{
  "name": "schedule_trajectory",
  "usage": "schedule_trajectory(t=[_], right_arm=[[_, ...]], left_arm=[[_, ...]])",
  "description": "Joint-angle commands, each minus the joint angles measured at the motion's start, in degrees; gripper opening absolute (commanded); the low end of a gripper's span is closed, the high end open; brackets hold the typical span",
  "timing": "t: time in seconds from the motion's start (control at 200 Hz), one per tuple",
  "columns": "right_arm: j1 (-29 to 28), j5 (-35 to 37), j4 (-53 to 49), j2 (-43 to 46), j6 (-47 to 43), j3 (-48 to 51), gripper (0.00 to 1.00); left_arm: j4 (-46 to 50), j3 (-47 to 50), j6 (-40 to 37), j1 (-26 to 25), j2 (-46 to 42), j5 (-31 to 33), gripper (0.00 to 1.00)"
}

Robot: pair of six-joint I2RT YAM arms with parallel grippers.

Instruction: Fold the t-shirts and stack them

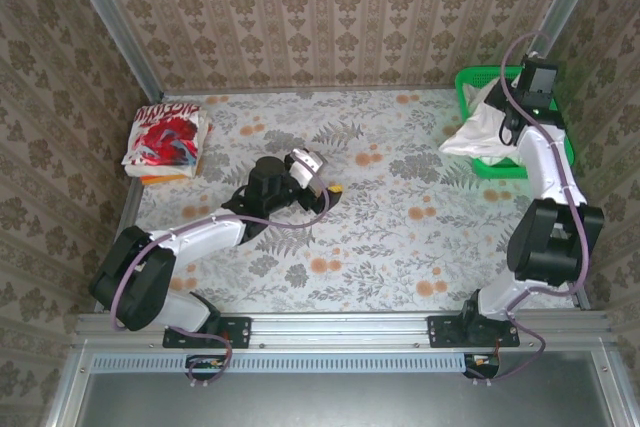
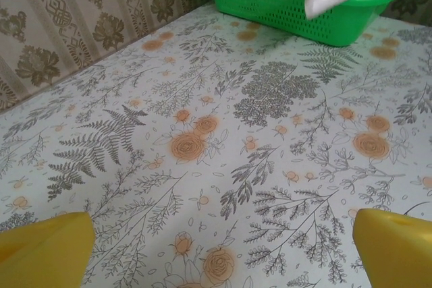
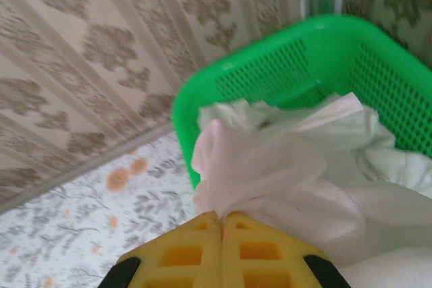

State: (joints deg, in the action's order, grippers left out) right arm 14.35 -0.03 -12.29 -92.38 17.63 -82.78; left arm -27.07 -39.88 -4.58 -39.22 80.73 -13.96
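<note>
My right gripper rises clear of the basket next and swings toward my left gripper. It then releases the t-shirt over the mid-table (image 1: 366, 135), because the tabletop there is empty.
A plain off-white t-shirt (image 1: 478, 130) bulges out of the green basket and hangs over its left rim. My right gripper (image 3: 221, 217) is shut on a bunched fold of this t-shirt (image 3: 270, 166), with the yellow fingers pressed together; from above the right gripper (image 1: 510, 122) stands at the basket. Another t-shirt (image 1: 167, 137), white with red print, lies folded at the table's far left. My left gripper (image 1: 318, 182) hovers open over mid-table, and its yellow fingers (image 2: 47, 251) are wide apart with nothing between them.
The green mesh basket (image 1: 470, 82) stands in the back right corner, its wall (image 3: 270, 72) close behind the held cloth. Patterned walls close in the table on three sides. The floral tabletop (image 2: 223, 133) stretches from my left gripper to the basket (image 2: 297, 11).
</note>
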Motion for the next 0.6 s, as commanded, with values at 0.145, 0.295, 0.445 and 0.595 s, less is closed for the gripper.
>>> schedule_trajectory(t=[0.145, 0.295, 0.445, 0.595], right_arm=[[-1.4, -0.7, 7.4, 9.0, -0.8, -2.0, 0.0], [-2.3, -5.0, 6.7, 10.8, -1.2, -5.5, 0.0], [-4.1, -8.5, 3.0, 11.2, -0.6, -11.6, 0.0], [-7.5, -12.7, 0.8, 11.0, -1.1, -18.3, 0.0]], left_arm=[[-3.3, 0.5, 5.4, 2.3, -0.9, -2.4, 1.0], [-4.8, 1.2, 6.7, 2.9, -1.0, -3.0, 1.0], [-8.7, 2.6, 8.7, 3.6, -0.9, -4.8, 1.0], [-11.5, 3.8, 10.4, 4.9, -1.1, -5.8, 1.0]])
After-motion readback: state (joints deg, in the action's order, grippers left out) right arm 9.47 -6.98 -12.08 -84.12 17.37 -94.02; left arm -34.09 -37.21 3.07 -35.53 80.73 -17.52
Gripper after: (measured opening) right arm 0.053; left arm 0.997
